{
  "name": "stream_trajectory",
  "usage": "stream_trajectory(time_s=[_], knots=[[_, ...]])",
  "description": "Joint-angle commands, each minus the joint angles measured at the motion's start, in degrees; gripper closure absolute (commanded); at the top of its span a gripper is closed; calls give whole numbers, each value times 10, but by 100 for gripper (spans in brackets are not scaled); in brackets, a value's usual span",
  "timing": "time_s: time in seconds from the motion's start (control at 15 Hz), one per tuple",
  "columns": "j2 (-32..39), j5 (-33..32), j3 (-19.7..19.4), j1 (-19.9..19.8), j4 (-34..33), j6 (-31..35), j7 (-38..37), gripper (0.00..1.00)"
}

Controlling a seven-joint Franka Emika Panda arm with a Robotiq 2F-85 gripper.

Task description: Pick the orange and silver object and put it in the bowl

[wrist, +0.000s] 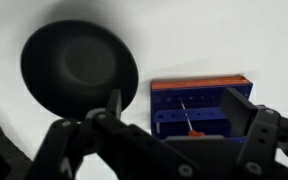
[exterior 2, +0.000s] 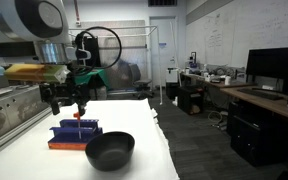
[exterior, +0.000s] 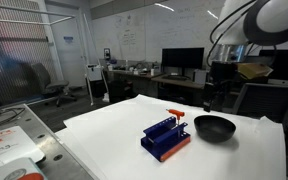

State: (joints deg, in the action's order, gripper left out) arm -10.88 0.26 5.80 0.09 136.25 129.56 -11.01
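Note:
My open gripper will next move outward and down around the object's orange end above the blue rack (exterior: pixel 176 112) (wrist: pixel 195 134), because that end stands below my gripper and outward of it.
The orange and silver object (wrist: pixel 189 122) is a slim silver shaft with a small orange-red end. It stands in the blue rack with an orange-red base (wrist: pixel 199 100). Its orange tip shows above the rack in both exterior views (exterior: pixel 174 112) (exterior 2: pixel 78 114). The black bowl (wrist: pixel 79 62) sits on the white table right beside the rack (exterior: pixel 165 138) (exterior 2: pixel 74 133), and it shows in both exterior views (exterior: pixel 214 127) (exterior 2: pixel 110 150). My gripper (wrist: pixel 174 102) is open and empty. It hovers higher than the rack (exterior 2: pixel 69 100) (exterior: pixel 217 98) and off to its side, with its fingers not yet around the object and apart from it.
The white table (exterior: pixel 114 140) drops off at its edges. Desks with monitors (exterior: pixel 182 60) and chairs stand behind it. A grey bench with clutter (exterior: pixel 9 145) stands beside the table.

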Motion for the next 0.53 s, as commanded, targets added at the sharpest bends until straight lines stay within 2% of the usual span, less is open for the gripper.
stream_trajectory(time_s=[0.0,0.27,0.47], knots=[[134,-10,7,18,-143,-54,-32,0],[217,-78,-5,42,-224,-39,-119,0],[268,-106,-19,59,-281,-60,-146,0]])
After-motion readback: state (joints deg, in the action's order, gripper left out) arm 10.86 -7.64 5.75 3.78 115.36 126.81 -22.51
